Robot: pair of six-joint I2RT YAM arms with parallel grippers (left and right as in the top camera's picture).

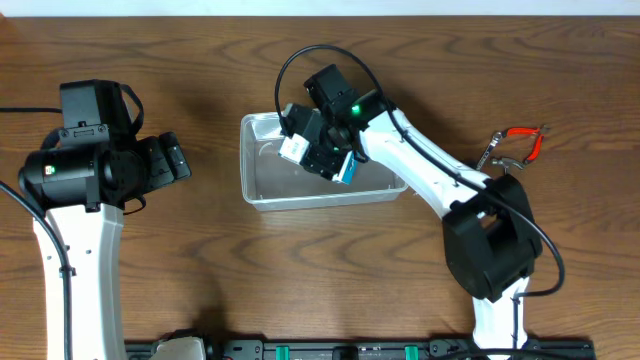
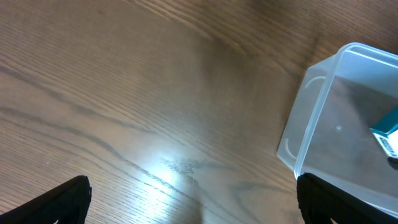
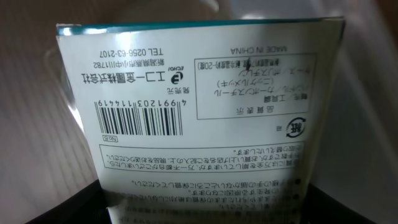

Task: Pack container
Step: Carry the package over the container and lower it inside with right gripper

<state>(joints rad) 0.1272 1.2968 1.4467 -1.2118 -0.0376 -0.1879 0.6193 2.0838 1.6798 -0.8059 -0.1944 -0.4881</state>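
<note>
The teal printed package (image 3: 199, 118) is already inside the container's rim, so next my right gripper needs to lower it to the container's bare bottom below and let it go.
The clear plastic container (image 1: 262, 190) lies at the table's middle; its left end shows in the left wrist view (image 2: 311, 118). My right gripper (image 1: 325, 150) is shut on a white and teal printed package (image 3: 199, 118) and holds it over the container's inside. A corner of that package shows in the left wrist view (image 2: 387, 134). My left gripper (image 2: 193, 199) is open and empty over bare wood, left of the container.
Red-handled pliers (image 1: 520, 140) lie on the table at the far right, beyond the right arm's elbow. The wooden table (image 1: 200, 260) surrounds the container on all sides.
</note>
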